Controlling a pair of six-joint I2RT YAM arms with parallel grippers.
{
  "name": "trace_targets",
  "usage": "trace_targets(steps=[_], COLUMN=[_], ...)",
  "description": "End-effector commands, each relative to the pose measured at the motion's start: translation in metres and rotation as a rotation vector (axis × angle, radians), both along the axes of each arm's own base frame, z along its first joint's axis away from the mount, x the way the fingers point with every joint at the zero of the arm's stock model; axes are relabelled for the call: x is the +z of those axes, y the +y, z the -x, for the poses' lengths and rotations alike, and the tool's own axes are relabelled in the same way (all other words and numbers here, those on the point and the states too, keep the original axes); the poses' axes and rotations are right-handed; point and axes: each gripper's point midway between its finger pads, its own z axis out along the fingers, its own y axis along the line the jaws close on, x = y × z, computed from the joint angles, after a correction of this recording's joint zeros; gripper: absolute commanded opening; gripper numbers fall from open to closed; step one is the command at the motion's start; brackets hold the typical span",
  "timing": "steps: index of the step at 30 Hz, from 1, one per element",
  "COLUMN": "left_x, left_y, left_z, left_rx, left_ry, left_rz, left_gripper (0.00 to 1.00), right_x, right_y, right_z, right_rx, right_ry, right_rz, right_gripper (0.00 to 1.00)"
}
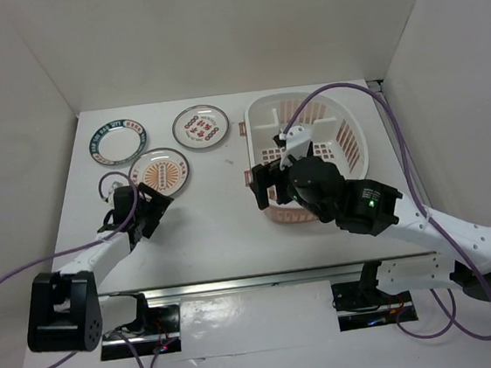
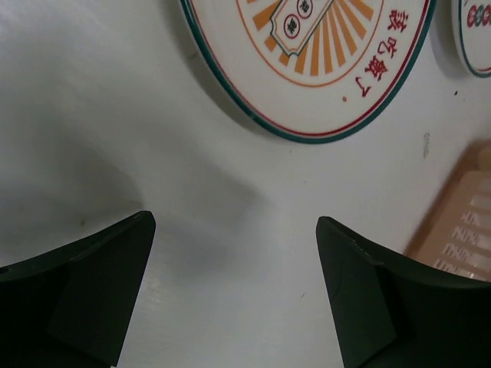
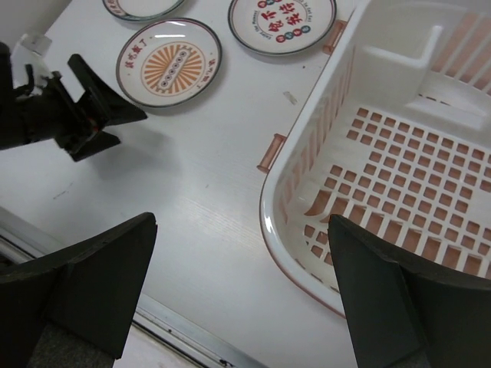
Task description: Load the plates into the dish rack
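My left gripper has only bare table between its fingers, so it will go down, tilt flatter and reach outward onto the sunburst plate's near rim.
Three plates lie flat on the table's back left: a dark-rimmed plate (image 1: 118,142), a plate with red motifs (image 1: 200,127) and an orange sunburst plate (image 1: 159,170). The white dish rack (image 1: 351,129) with its peach grid bottom stands to their right, with no plate in it. My left gripper (image 1: 156,206) is open just in front of the sunburst plate (image 2: 322,69), with bare table between its fingers. My right gripper (image 1: 262,187) is open above the rack's near-left rim (image 3: 266,215). The right wrist view shows the sunburst plate (image 3: 169,65), the red-motif plate (image 3: 281,23) and the left gripper (image 3: 107,115).
White walls close in the table at the back and both sides. A metal rail (image 1: 238,283) runs along the near edge between the arm bases. Purple cables loop from both arms, one arching over the rack (image 1: 341,90).
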Motion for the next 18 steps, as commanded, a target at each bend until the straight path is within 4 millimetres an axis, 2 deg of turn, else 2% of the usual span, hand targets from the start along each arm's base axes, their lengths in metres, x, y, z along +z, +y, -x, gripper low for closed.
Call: trace_targets(steps=[1,2,4,5,8,11,12,17,18], left_x=[0.032,0.016,0.013,0.001,-0.007,-0.023,-0.02,-0.029,-0.033], left_y=[0.005,0.009,0.018,0.018,0.021,0.025,0.025,0.031,0.03], left_z=[-0.05,-0.053,-0.064,-0.065,-0.073,-0.074,-0.077,-0.071,-0.067], left_rx=[0.056,0.079,0.106,0.113,0.12,0.14,0.14,0.167,0.168], left_ry=[-0.206,-0.17,-0.196,-0.17,-0.166,-0.129,-0.129,-0.098,-0.088], left_rz=[0.09,0.1,0.114,0.13,0.148,0.154,0.154,0.133,0.133], left_gripper=[1.0,1.0,1.0,1.0,1.0,0.94,0.93,0.7,0.6], right_x=[0.022,0.022,0.015,0.015,0.014,0.008,0.006,0.003,0.005], right_y=[0.017,0.017,0.018,0.018,0.014,0.017,0.016,0.02,0.023], right_z=[0.003,0.003,0.005,0.005,0.003,0.001,0.001,-0.001,-0.001], right_rx=[0.069,0.07,0.078,0.078,0.064,0.053,0.053,0.057,0.065], right_ry=[-0.046,-0.046,-0.035,-0.035,-0.04,-0.037,-0.032,-0.034,-0.037], right_rz=[-0.07,-0.07,-0.055,-0.055,-0.036,-0.014,-0.006,0.007,-0.007], right_gripper=[1.0,1.0,1.0,1.0,1.0,1.0,1.0,1.0,1.0])
